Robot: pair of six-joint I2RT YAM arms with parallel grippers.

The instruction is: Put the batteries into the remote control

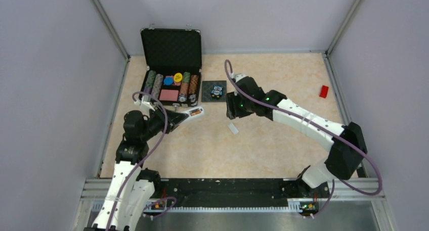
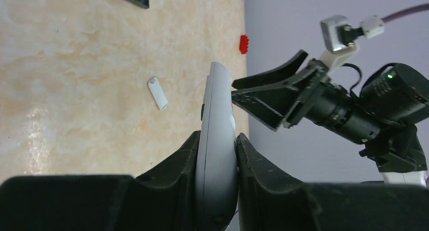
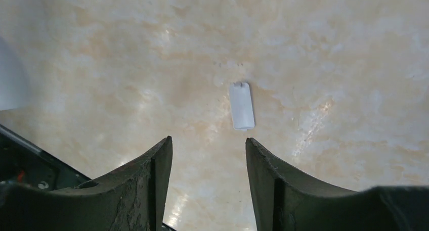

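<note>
The open right gripper moves down and turns onto the cover's far end edge (image 1: 230,124) (image 3: 238,84) next. The white cover piece lies flat on the tabletop below the gripper.
My left gripper (image 1: 183,117) is shut on the white remote control (image 1: 195,111) and holds it on edge above the table. In the left wrist view the remote (image 2: 217,109) is clamped between the two fingers, near my left gripper's tips (image 2: 217,136). A small orange patch shows on the remote in the top view; I cannot tell if it is a battery. The dark battery is not visible. My right gripper (image 1: 233,111) is open and empty, close to the remote's far end. It also shows in the left wrist view (image 2: 268,97) and the right wrist view (image 3: 208,142).
A small white cover piece (image 1: 232,128) lies on the table below my right gripper, seen also in the wrist views (image 3: 241,105) (image 2: 158,93). An open black case of poker chips (image 1: 172,77), the owl tile (image 1: 215,91) and a red block (image 1: 324,91) lie farther back.
</note>
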